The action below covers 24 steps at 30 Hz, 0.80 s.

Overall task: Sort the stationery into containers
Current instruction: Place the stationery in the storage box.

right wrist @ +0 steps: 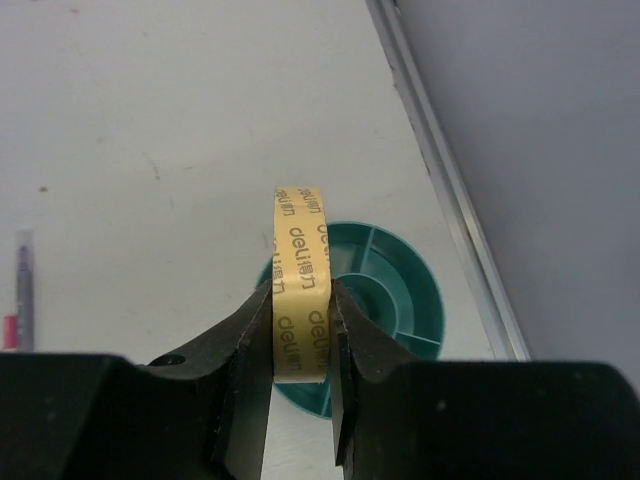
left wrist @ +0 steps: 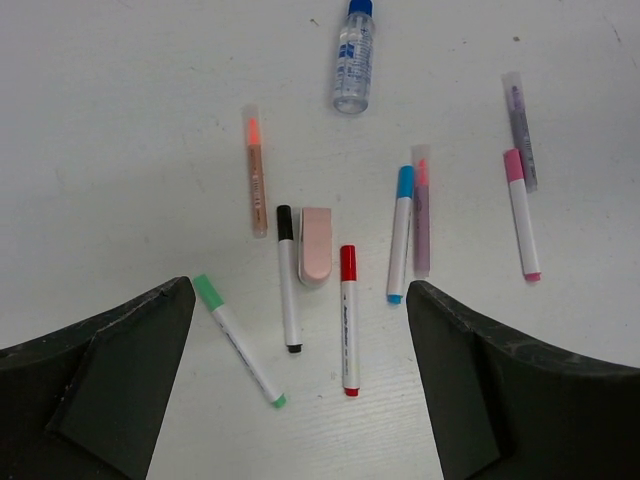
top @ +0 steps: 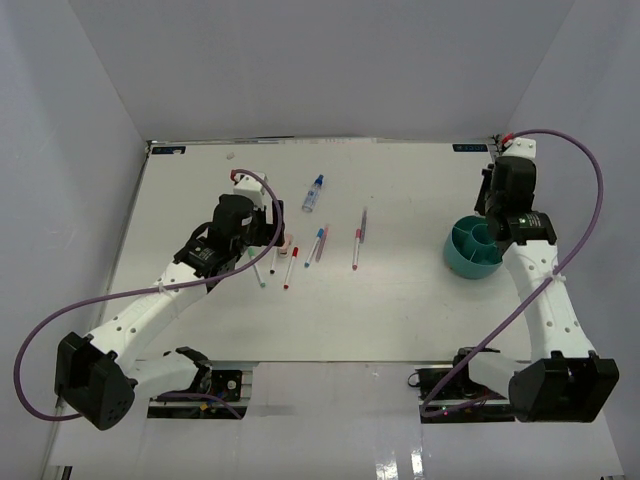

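Observation:
I will next move my right gripper toward the grey wall. Then I will lower the tape over the open outer side section of the teal bowl and let it go.
In the left wrist view several pens lie on the white table: a green-capped pen (left wrist: 238,340), a black-capped pen (left wrist: 288,278), a red-capped pen (left wrist: 349,320), a blue-capped pen (left wrist: 400,235) and a pink-capped pen (left wrist: 521,213). A pinkish eraser (left wrist: 316,245) lies among them, and a clear blue-capped bottle (left wrist: 353,55) lies beyond. My left gripper (left wrist: 300,288) is open above them and holds nothing. My right gripper (right wrist: 302,300) is shut on the yellowish tape ring (right wrist: 302,270), held upright above the round teal organiser bowl (right wrist: 400,290). The bowl (top: 472,248) stands at the right of the table.
Clear-capped pens lie nearby: an orange one (left wrist: 256,170) and two purplish ones (left wrist: 421,210) (left wrist: 519,130). The table's raised right edge (right wrist: 440,170) and the grey wall run close behind the bowl. In the top view the pens (top: 316,245) and the bottle (top: 313,193) lie at centre-left.

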### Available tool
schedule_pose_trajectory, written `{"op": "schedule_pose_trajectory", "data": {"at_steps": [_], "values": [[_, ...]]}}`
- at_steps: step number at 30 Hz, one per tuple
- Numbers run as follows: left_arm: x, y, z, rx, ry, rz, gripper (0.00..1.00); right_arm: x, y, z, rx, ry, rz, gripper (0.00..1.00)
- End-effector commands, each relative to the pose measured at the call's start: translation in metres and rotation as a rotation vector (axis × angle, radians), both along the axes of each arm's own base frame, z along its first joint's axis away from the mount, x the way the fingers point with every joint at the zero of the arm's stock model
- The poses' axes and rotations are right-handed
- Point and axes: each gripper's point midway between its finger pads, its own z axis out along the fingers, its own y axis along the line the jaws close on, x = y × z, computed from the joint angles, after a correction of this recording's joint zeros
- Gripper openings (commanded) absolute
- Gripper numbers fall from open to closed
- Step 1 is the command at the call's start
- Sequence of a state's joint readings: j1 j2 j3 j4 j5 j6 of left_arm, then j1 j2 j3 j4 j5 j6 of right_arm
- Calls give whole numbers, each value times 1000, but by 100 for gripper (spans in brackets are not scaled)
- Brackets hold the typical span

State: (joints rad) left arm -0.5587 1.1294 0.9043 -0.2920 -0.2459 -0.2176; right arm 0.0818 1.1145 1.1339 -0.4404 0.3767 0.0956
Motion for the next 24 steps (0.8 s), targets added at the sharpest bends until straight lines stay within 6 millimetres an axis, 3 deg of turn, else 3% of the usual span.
{"op": "schedule_pose_trajectory", "data": {"at_steps": [1, 2, 12, 20, 24], "values": [[2, 11, 16, -8, -35, 62, 98, -1, -29, -4, -46, 58, -73, 8], [2, 13, 17, -3, -41, 71, 98, -2, -41, -6, -44, 65, -97, 8], [2, 13, 12, 1, -48, 67, 98, 0, -71, -21, -183, 168, -29, 8], [2, 11, 7, 7, -37, 54, 98, 6, -78, -73, -159, 275, -19, 8], [3, 10, 5, 10, -33, 48, 98, 10, -82, -83, -158, 282, -22, 8]]}}
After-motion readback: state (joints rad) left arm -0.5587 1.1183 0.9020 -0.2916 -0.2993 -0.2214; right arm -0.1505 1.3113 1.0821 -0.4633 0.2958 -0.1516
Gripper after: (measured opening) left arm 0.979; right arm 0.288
